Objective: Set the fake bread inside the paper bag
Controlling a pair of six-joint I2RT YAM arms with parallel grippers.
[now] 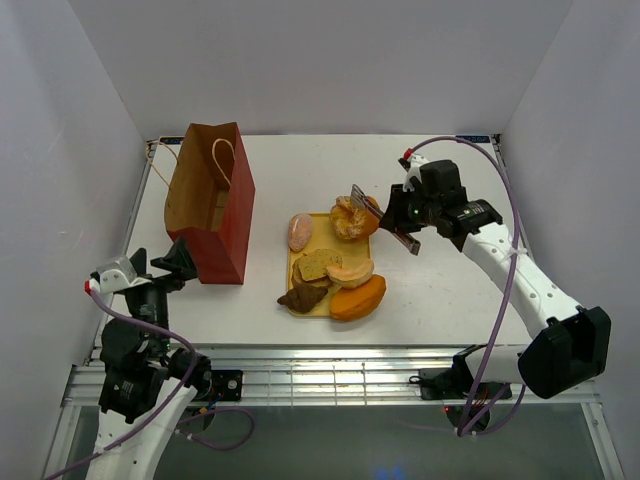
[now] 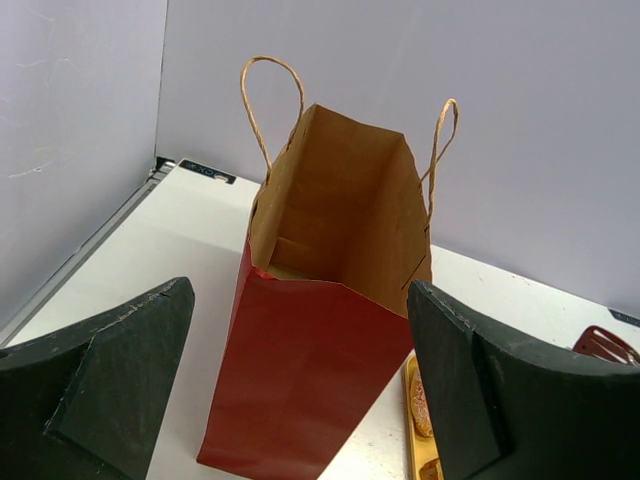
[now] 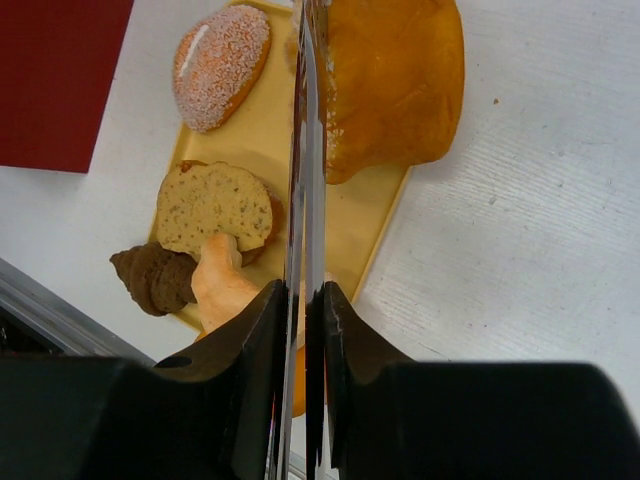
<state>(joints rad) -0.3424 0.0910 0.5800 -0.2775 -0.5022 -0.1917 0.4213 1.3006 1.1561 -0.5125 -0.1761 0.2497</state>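
Next, my right gripper lifts and swings to the left in the top view, over the bag's opening (image 1: 203, 188), to release, because the tongs pinch the bun (image 1: 352, 218).
The red-brown paper bag (image 1: 210, 200) stands open at the left and fills the left wrist view (image 2: 330, 300). The fake bread lies on a yellow tray (image 1: 293, 262): a golden bun (image 1: 352, 218), a pink roll (image 1: 300, 232), a speckled slice (image 1: 318, 265), a tan roll (image 1: 350, 270), a brown croissant (image 1: 302, 297) and an orange loaf (image 1: 358, 298). My left gripper (image 1: 165, 258) is open and empty just in front of the bag. My right gripper (image 1: 400, 215) is shut on silver tongs (image 3: 303, 150). Their arms are squeezed together on the bun (image 3: 395, 80), gripping it between them.
White walls close in the table on the left, back and right. A metal rail runs along the near edge (image 1: 330, 360). The tray (image 3: 370, 215) edge lies under the tongs. The tongs' tip shows at the right of the left wrist view (image 2: 600, 343).
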